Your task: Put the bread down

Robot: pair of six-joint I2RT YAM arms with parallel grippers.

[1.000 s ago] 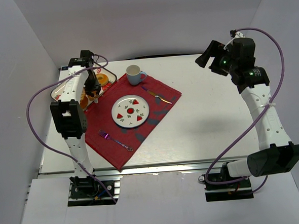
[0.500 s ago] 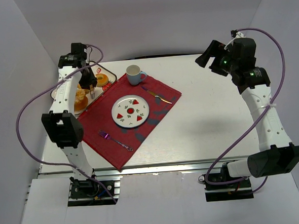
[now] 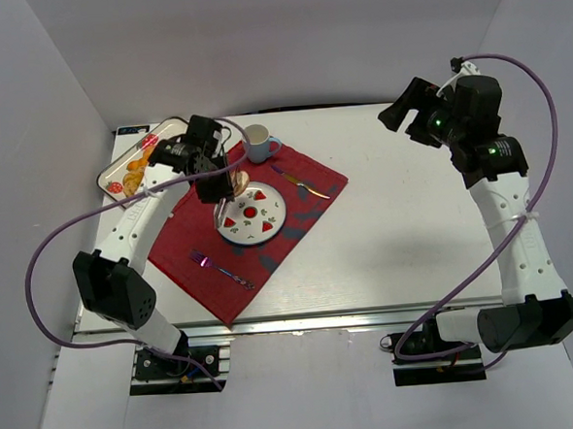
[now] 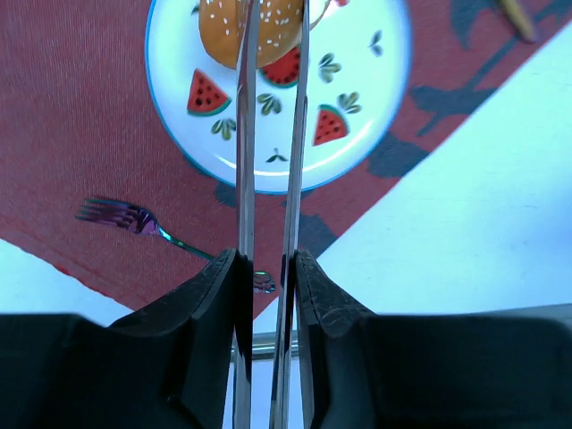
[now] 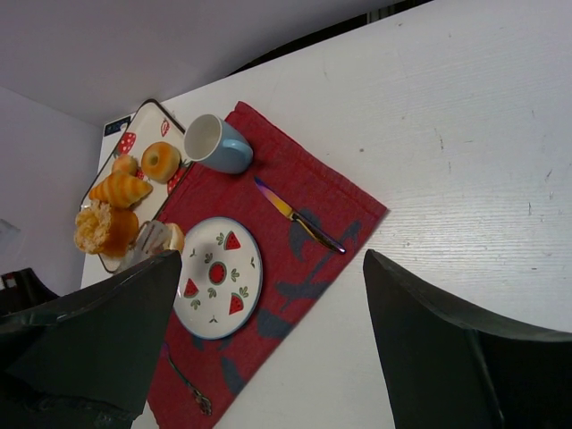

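Observation:
My left gripper lowers the bread in from the plate's rim next and lets the tongs spread to release it, since the plate's bare middle (image 3: 250, 214) (image 4: 281, 70) lies below and back from it.
The bread (image 4: 223, 27), a golden seeded roll, is pinched between the tips of metal tongs (image 4: 243, 134) just above the far left rim of the watermelon plate (image 4: 375, 98). My left gripper (image 4: 266, 259) is shut on the tongs' handles. From above, the left gripper (image 3: 209, 175) hangs over the plate's (image 3: 268, 223) upper left edge with the bread (image 3: 238, 185) beside it. The right wrist view shows the bread (image 5: 173, 237) at the plate's (image 5: 219, 295) rim. My right gripper (image 3: 403, 105) is open and empty, high at the back right.
The plate lies on a red placemat (image 3: 195, 235) with a fork (image 3: 222, 267) and a knife (image 3: 299, 183). A blue cup (image 3: 258, 141) stands behind. A tray (image 3: 118, 171) at the far left holds a doughnut (image 5: 161, 161), a croissant (image 5: 119, 189) and a cake (image 5: 105, 228).
My left arm has swung right from the tray to the plate, carrying the bread in the tongs. The right arm has barely shifted.

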